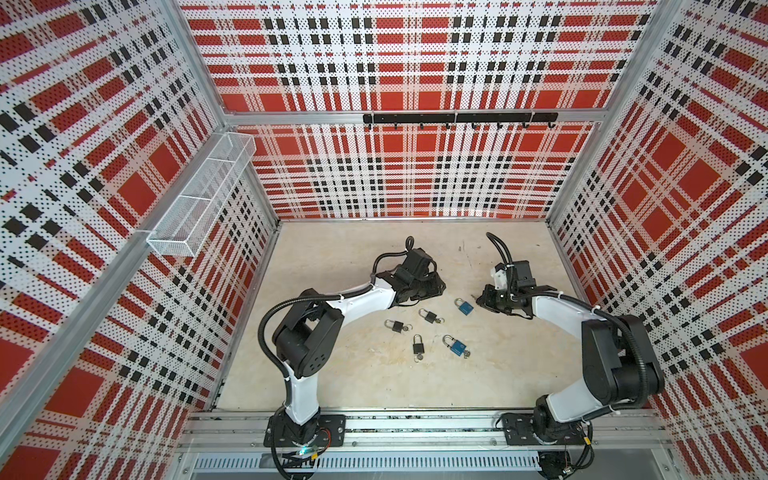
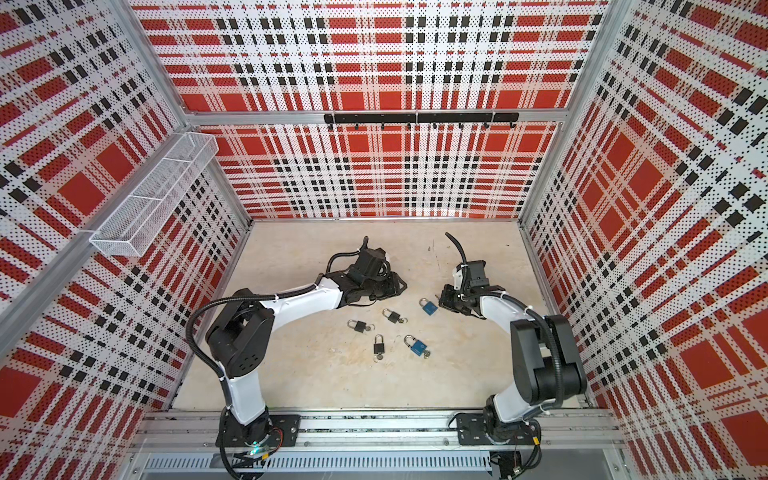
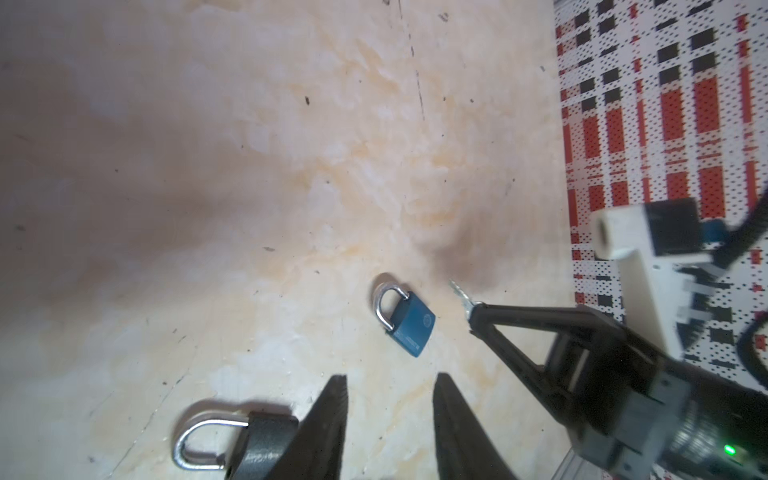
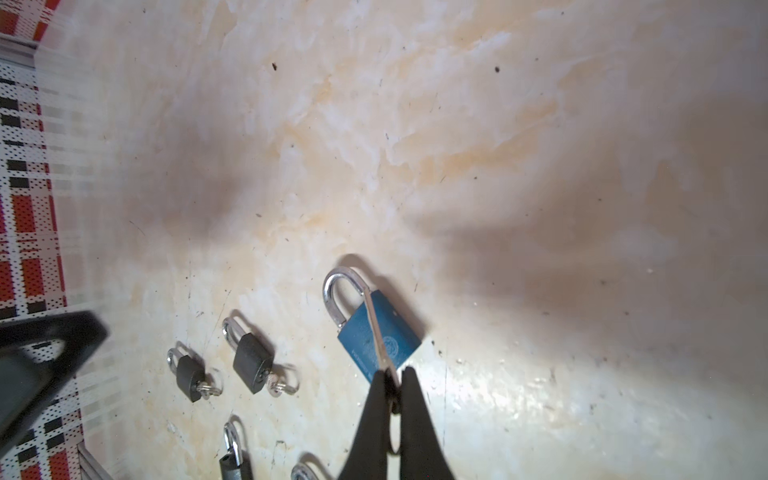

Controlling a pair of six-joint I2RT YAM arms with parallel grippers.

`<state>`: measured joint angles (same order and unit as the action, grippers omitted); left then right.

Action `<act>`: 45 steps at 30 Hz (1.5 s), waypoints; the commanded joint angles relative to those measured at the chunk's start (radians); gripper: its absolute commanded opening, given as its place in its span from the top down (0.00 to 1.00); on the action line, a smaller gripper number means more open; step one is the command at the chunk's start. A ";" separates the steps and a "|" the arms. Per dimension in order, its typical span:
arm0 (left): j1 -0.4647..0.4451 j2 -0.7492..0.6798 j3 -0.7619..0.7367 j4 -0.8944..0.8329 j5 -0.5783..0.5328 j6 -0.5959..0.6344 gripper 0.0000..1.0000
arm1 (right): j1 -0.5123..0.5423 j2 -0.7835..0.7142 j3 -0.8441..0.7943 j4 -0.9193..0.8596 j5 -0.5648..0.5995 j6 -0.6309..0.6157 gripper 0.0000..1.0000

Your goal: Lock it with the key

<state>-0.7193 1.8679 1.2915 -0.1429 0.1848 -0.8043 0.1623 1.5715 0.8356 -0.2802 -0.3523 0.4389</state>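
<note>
My right gripper should go down next to the bare floor [image 1: 472,300] [image 4: 406,280] beside the blue padlock below it and let go of the key, which is already clear of the padlock.
A blue padlock [image 1: 464,306] [image 2: 430,306] with a silver shackle lies flat on the beige floor between the two arms. My right gripper [image 4: 392,374] [image 1: 481,300] is shut on a small silver key [image 4: 376,328], whose blade sticks out beyond the fingertips. In the left wrist view the key [image 3: 460,292] hangs just beside the blue padlock [image 3: 409,324], apart from it. My left gripper [image 3: 390,382] [image 1: 436,288] is open with nothing between its fingers. It is low over the floor, a short way from the blue padlock, with a black padlock [image 3: 266,440] beside one finger.
Three black padlocks [image 1: 432,316] [image 1: 397,326] [image 1: 417,345] and a second blue padlock [image 1: 457,345] lie in front of the grippers, each with a key or ring at its base. A white mesh basket [image 1: 199,195] hangs on the left wall, a hook rail [image 1: 459,118] on the back wall.
</note>
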 commanded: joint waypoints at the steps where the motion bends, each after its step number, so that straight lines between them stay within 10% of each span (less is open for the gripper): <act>1: 0.012 -0.063 -0.039 0.030 -0.029 -0.006 0.62 | 0.017 0.039 0.032 0.044 0.013 -0.030 1.00; 27: 0.034 -0.125 -0.134 0.094 -0.027 -0.044 0.62 | 0.052 0.077 0.070 0.009 0.076 -0.049 0.75; 45: 0.018 -0.421 -0.259 -0.101 -0.186 0.096 0.62 | 0.340 -0.366 -0.081 -0.255 0.281 -0.073 0.68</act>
<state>-0.6933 1.4979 1.0477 -0.1509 0.0795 -0.7712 0.4515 1.2568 0.7952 -0.4744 -0.1513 0.3840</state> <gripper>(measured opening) 0.381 0.306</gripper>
